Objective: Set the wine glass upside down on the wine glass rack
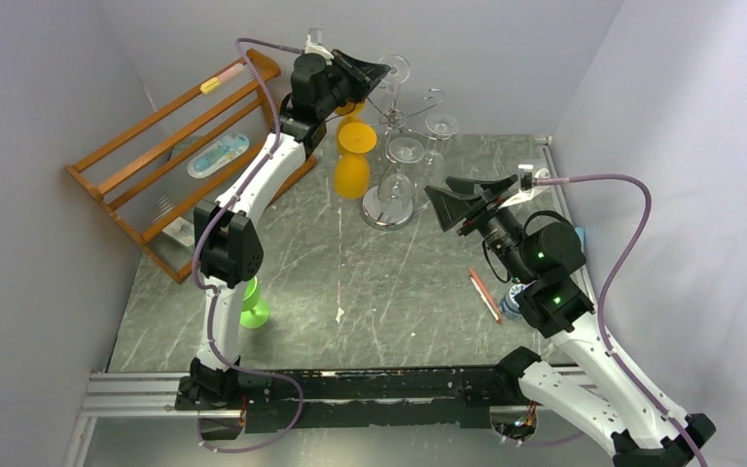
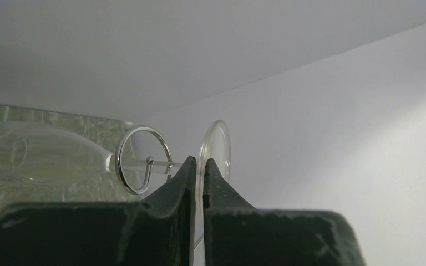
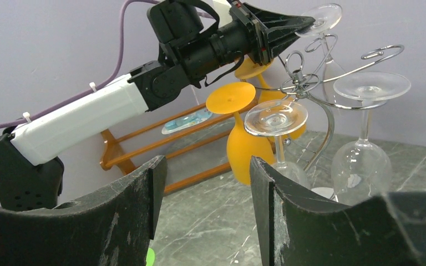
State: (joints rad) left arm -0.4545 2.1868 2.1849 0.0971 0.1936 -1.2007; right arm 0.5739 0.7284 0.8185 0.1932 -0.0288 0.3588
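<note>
My left gripper shifts slightly toward the orange glasses next, then brings the foot [image 2: 215, 145] down onto the curled ring [image 2: 144, 160].
My left gripper [image 1: 381, 72] is shut on the round foot of a clear wine glass [image 1: 396, 70], held high at the top of the silver wire rack [image 1: 387, 207]. In the left wrist view the foot [image 2: 215, 145] sits between my fingertips [image 2: 187, 166]. The glass's stem runs through a curled rack ring [image 2: 144, 160], with the bowl to the left. The right wrist view shows the same grip on the foot [image 3: 323, 14] above the scroll arms [image 3: 310, 83]. My right gripper [image 1: 457, 199] is open and empty, right of the rack, seen from behind in its wrist view [image 3: 206, 166].
Two clear glasses [image 3: 276, 117] [image 3: 371, 86] and two orange ones [image 1: 355, 161] hang upside down on the rack. An orange wooden slatted rack [image 1: 175, 146] leans at the left wall. A green cup [image 1: 251, 306] stands by the left arm. A red pen [image 1: 484, 294] lies by the right arm.
</note>
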